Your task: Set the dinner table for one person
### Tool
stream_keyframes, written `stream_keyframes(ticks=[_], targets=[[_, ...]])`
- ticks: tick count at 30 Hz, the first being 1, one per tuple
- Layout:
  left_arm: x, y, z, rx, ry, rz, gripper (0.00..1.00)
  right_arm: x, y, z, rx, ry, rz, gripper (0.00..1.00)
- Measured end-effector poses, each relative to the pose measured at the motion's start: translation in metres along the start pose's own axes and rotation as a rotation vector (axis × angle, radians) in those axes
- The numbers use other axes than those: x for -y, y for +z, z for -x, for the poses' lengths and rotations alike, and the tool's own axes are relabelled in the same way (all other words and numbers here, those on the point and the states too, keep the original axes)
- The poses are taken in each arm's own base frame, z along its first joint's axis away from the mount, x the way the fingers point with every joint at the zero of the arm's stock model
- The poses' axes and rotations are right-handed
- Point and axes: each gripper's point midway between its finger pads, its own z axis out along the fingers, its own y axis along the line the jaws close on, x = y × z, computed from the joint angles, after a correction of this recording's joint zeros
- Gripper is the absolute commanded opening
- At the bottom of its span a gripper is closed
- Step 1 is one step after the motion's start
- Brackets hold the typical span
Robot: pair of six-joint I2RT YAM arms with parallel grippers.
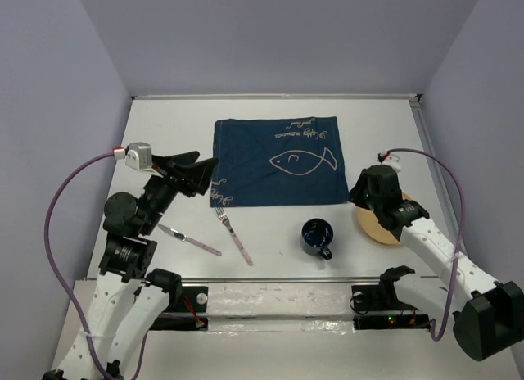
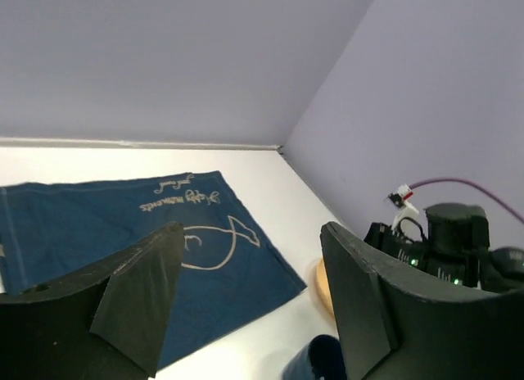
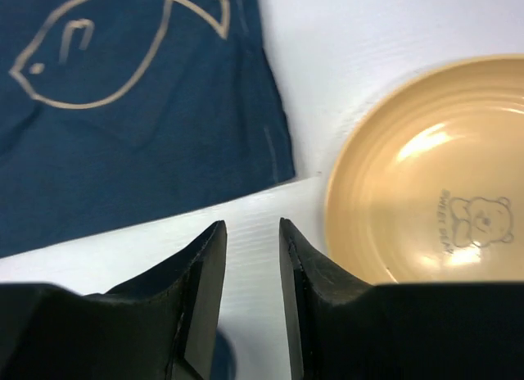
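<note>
The plate's rim by the cloth comes between the open fingers of my right gripper next as it lowers, where empty table leaves room for one finger.
The white dinner table (image 1: 164, 126) bears a dark blue fish-print cloth (image 1: 277, 160) at its middle back. In front of the cloth lie a knife (image 1: 190, 239), a fork (image 1: 234, 233) and a dark blue mug (image 1: 317, 236). A tan plate (image 1: 383, 224) with a bear print lies at the right, partly under my right arm. My left gripper (image 1: 205, 169) is open and empty, raised at the cloth's left edge. My right gripper (image 1: 357, 195) is narrowly open and empty, low over bare table between the cloth (image 3: 123, 110) and the plate (image 3: 426, 175).
Lilac walls close the table in at the back and both sides. A metal rail (image 1: 278, 302) runs along the near edge between the arm bases. In the left wrist view the right arm (image 2: 442, 241) stands beyond the plate (image 2: 323, 283) and mug (image 2: 315, 359).
</note>
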Motion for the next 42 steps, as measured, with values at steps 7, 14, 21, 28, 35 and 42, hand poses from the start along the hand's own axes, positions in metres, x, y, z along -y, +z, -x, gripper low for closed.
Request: stream_keyframes(ticks=[7, 14, 21, 28, 35, 42], targets=[[-0.020, -0.011, -0.033, -0.143, 0.141, 0.053, 0.89, 0.026, 0.022, -0.028, -0.125, -0.007, -0.185, 0.50], [-0.025, -0.021, -0.065, -0.258, 0.185, 0.064, 0.90, 0.043, 0.027, -0.048, -0.197, 0.011, -0.280, 0.45], [-0.008, -0.030, -0.060, -0.233, 0.218, 0.012, 0.91, 0.056, 0.041, -0.065, -0.282, 0.025, -0.367, 0.35], [-0.001, -0.034, -0.065, -0.245, 0.231, -0.008, 0.91, 0.061, 0.051, -0.073, -0.325, 0.021, -0.431, 0.05], [0.003, -0.040, -0.060, -0.223, 0.239, -0.020, 0.91, 0.066, 0.047, -0.051, -0.281, 0.012, -0.486, 0.00], [0.002, -0.043, -0.055, -0.201, 0.242, -0.004, 0.92, 0.038, 0.018, -0.010, -0.207, -0.052, -0.409, 0.00]])
